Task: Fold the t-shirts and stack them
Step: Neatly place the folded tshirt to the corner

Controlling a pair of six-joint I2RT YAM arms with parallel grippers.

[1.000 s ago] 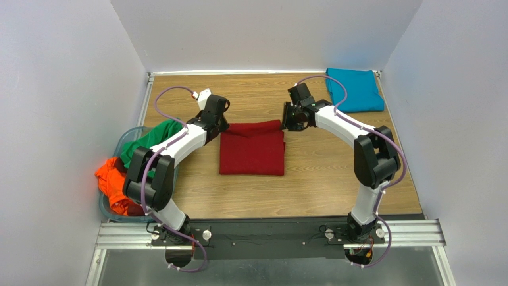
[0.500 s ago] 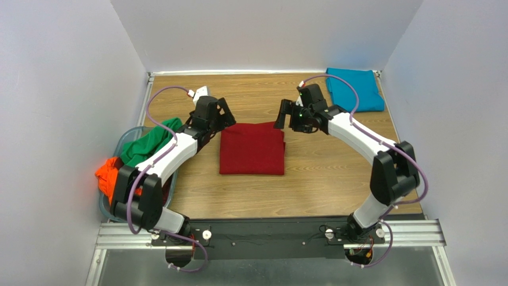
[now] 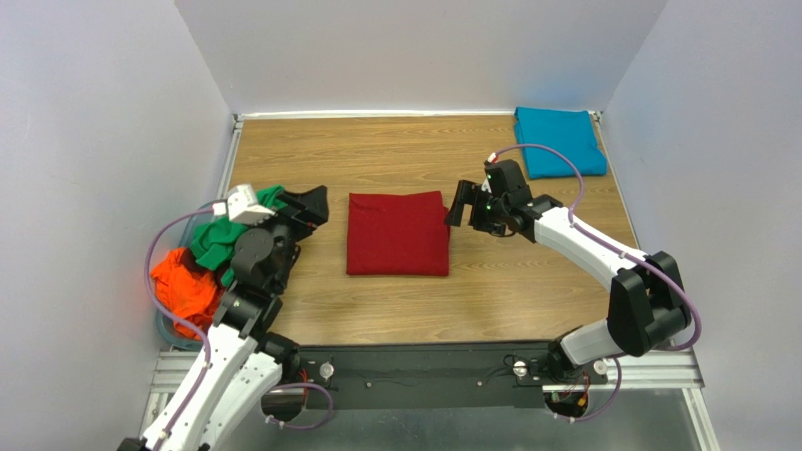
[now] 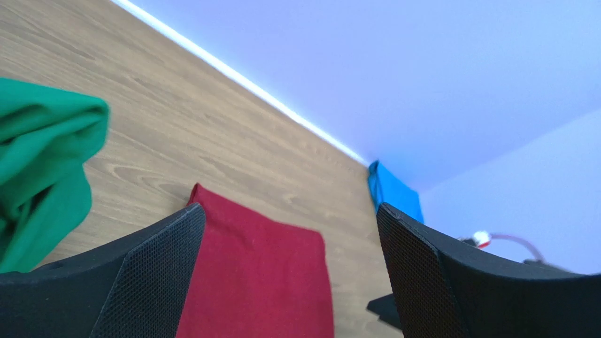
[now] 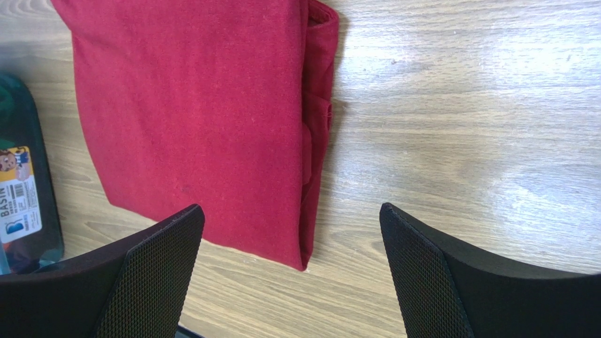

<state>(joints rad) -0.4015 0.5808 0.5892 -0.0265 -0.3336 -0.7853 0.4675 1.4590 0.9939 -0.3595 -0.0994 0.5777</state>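
The right gripper moves down and to the left in the top view astride the red t-shirt's layered edge (image 3: pixel 446 225) (image 5: pixel 308 162) next, because that edge faces the gripper's open fingers.
The dark red t-shirt (image 3: pixel 397 233) lies folded into a flat rectangle at the table's middle. My left gripper (image 3: pixel 315 205) hovers open just left of its far left corner, pointing toward it, and holds nothing. My right gripper (image 3: pixel 459 207) stands open beside the shirt's far right corner, empty. In the left wrist view the red t-shirt (image 4: pixel 261 282) lies ahead between the spread fingers. The right wrist view shows the red t-shirt's (image 5: pixel 204 120) layered folded edge. A folded teal-blue t-shirt (image 3: pixel 561 141) sits at the far right corner. The green t-shirt (image 3: pixel 218 237) and the orange t-shirt (image 3: pixel 184 287) are bunched at the left.
A clear plastic bin (image 3: pixel 202 211) at the left table edge holds the green and orange t-shirts, and its labelled side (image 5: pixel 28 190) shows in the right wrist view. White walls enclose the wooden table (image 3: pixel 527 282) on three sides.
Both grippers opened and let go of the red t-shirt's far corners. The left arm pulled back toward the near left; the right gripper drew nearer along the shirt's right side. The shirt's far edge now lies flat.
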